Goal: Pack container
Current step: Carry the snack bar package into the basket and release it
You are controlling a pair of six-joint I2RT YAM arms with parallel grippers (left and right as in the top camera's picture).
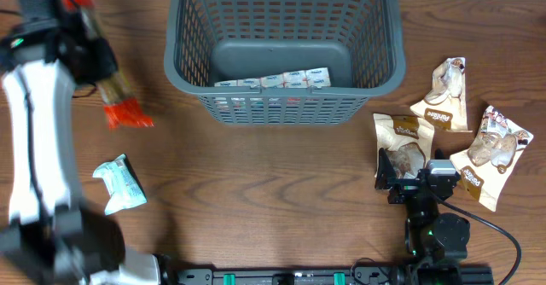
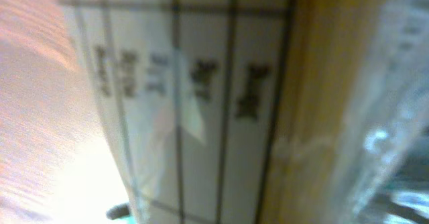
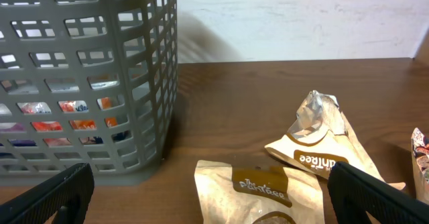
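My left gripper lifts over the basket's rim next, turns the long packet along the basket's near side and lowers it inside, where the basket's bottom runs longest (image 1: 280,68).
The dark grey lattice basket (image 1: 175,46) stands at the back centre, with white packets (image 1: 273,80) lying on its bottom. My left gripper (image 1: 90,50) is raised left of the basket and is shut on a long clear snack packet with red ends (image 1: 119,101). That packet (image 2: 201,103) fills the blurred left wrist view, and the fingers are hidden. My right gripper (image 1: 409,181) is open and low over a brown paper packet (image 1: 401,136). In the right wrist view my right gripper (image 3: 214,207) straddles this packet (image 3: 261,190), with the basket (image 3: 80,83) to the left.
A teal and white packet (image 1: 119,183) lies at the front left. Two more brown and white packets (image 1: 448,84) (image 1: 493,148) lie at the right; both also show in the right wrist view (image 3: 322,143), one cut off at the right edge. A cable runs from the right arm's base.
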